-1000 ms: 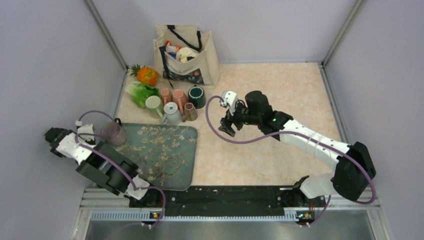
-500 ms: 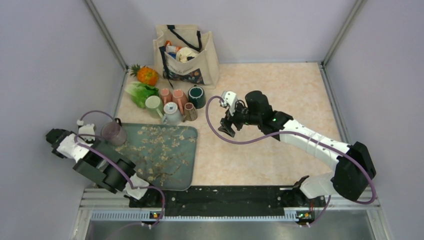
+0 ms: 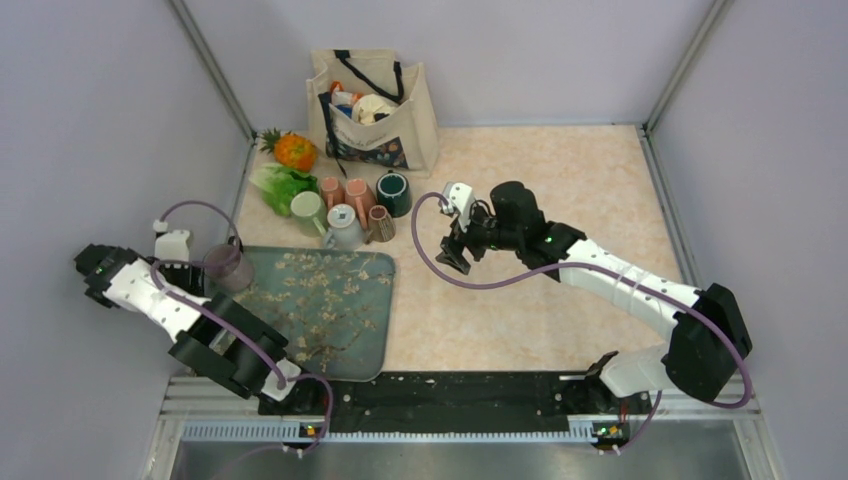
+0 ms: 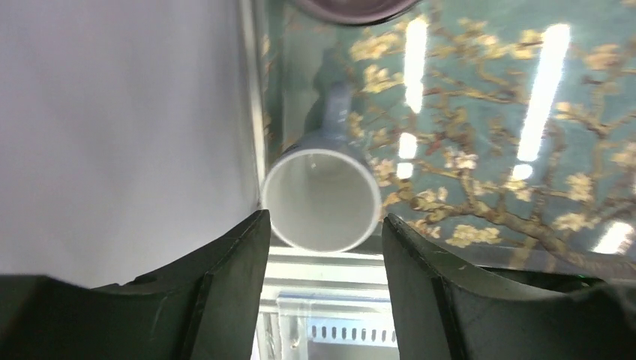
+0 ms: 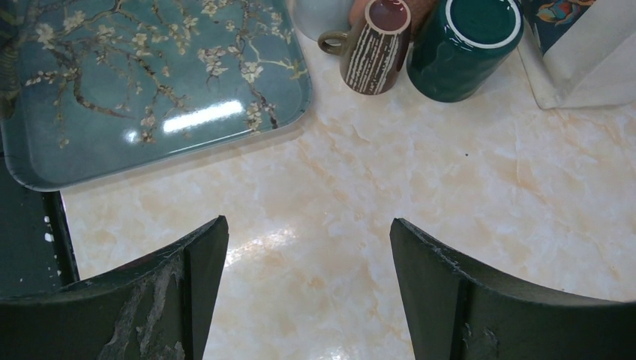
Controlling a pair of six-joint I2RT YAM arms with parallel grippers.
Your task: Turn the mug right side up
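The upside-down pale green mug is outward of my left gripper, right in the top view, so I swing over onto the green mug's tray-side handle (image 3: 319,229) next.
A grey mug (image 4: 322,196) with a white inside rests on the blossom-patterned tray (image 4: 480,150), close to the tray's left edge and the wall. Its open mouth faces my left wrist camera and its handle points away. My left gripper (image 4: 324,217) is open, one fingertip on each side of the rim without touching it. In the top view the left arm (image 3: 135,285) hides this mug. My right gripper (image 3: 452,258) hangs open over bare tabletop right of the tray, nothing between its fingers (image 5: 187,277).
A mauve mug (image 3: 228,266) stands on the tray's far left corner. Several upside-down mugs (image 3: 352,208) cluster behind the tray, with lettuce (image 3: 280,185), an orange toy fruit (image 3: 295,150) and a tote bag (image 3: 372,105). The side wall (image 4: 112,112) is just left.
My left jaws have gone from shut to open. The left wrist has risen and shifted slightly forward. The right arm has not moved.
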